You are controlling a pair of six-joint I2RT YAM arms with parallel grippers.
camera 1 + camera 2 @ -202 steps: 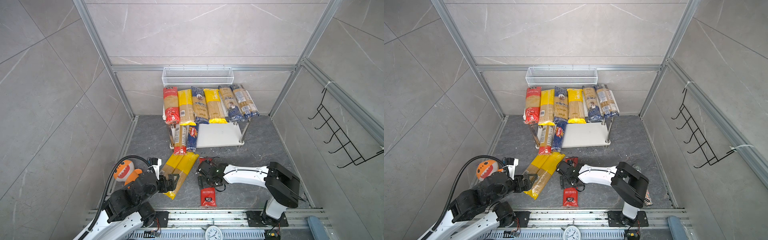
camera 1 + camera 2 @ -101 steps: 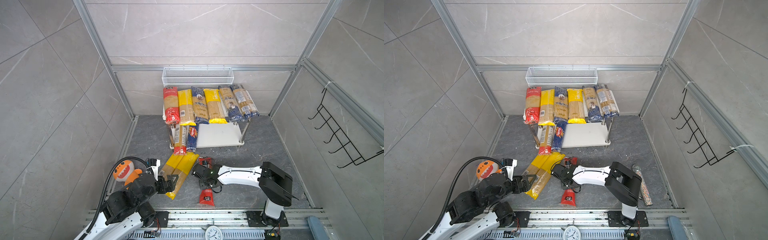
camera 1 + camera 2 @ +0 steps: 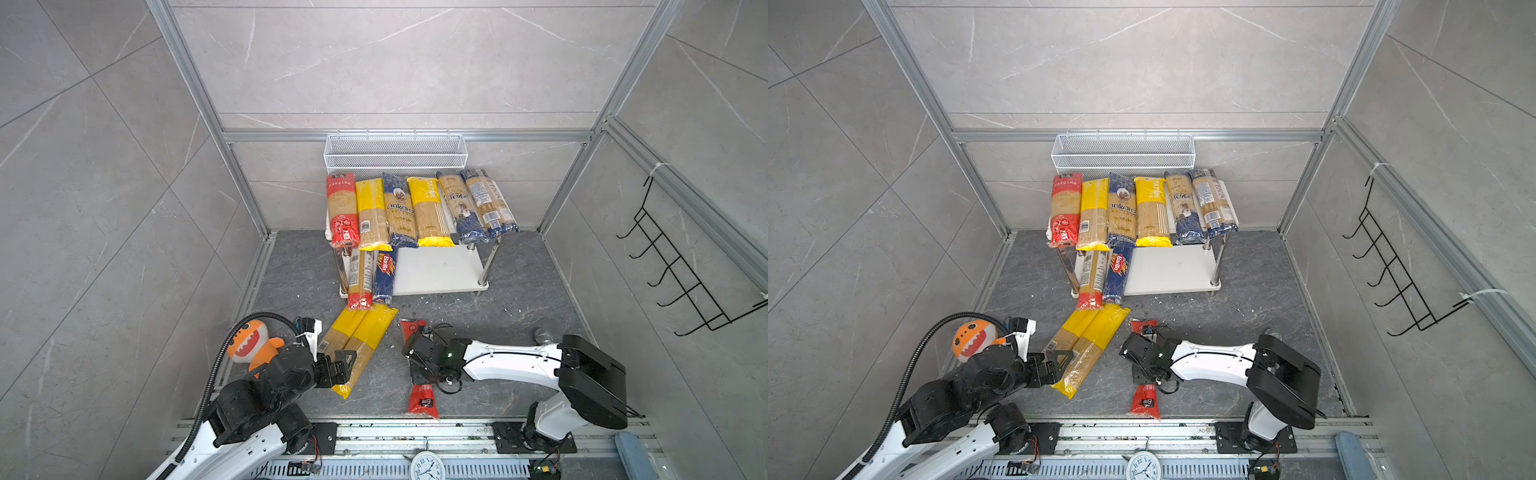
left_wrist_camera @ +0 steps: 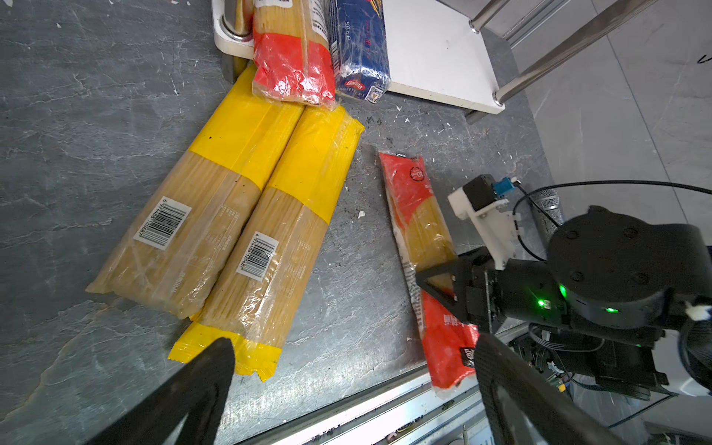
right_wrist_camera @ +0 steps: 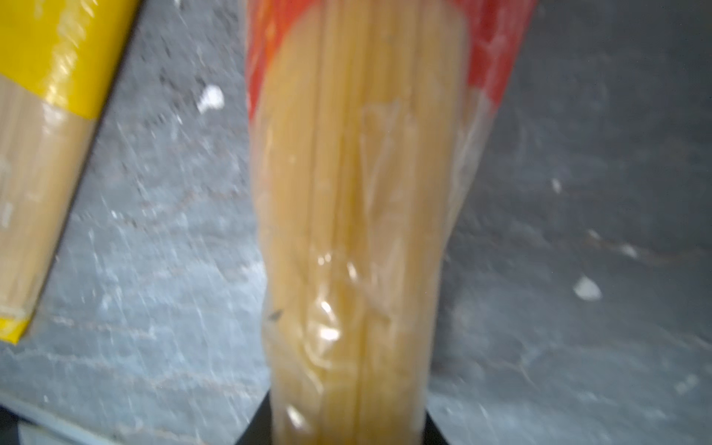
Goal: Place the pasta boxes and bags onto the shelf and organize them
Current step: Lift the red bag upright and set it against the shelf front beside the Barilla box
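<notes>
My right gripper rises outward next and releases the red-ended packet (image 3: 423,400) on the bare lower board (image 3: 409,272) beside the blue packet, as that space lies outward of my gripper.
The shelf (image 3: 436,270) stands at the back, with several pasta packets (image 3: 399,208) side by side on its top board. Two more packets (image 3: 360,282) stick out of the lower board's left end. On the floor lie two yellow-ended packets (image 3: 357,345) (image 4: 277,246); my left gripper (image 3: 345,365) (image 4: 352,346) hovers open over their near end. My right gripper (image 3: 415,363) (image 5: 346,427) is shut on the clear middle of a red-ended packet (image 3: 423,400) (image 4: 424,231) (image 5: 354,192). That packet hangs just above the floor, its near end over the front rail.
An orange plush toy (image 3: 251,345) sits by the left arm. A white wire basket (image 3: 395,151) hangs above the shelf, and a black hook rack (image 3: 681,282) is on the right wall. A grey cylinder (image 3: 542,334) lies behind the right arm. Pale crumbs dot the floor.
My right gripper has closed on the red-ended packet, and its arm swung left, then back right. The left gripper has stayed open and almost still.
</notes>
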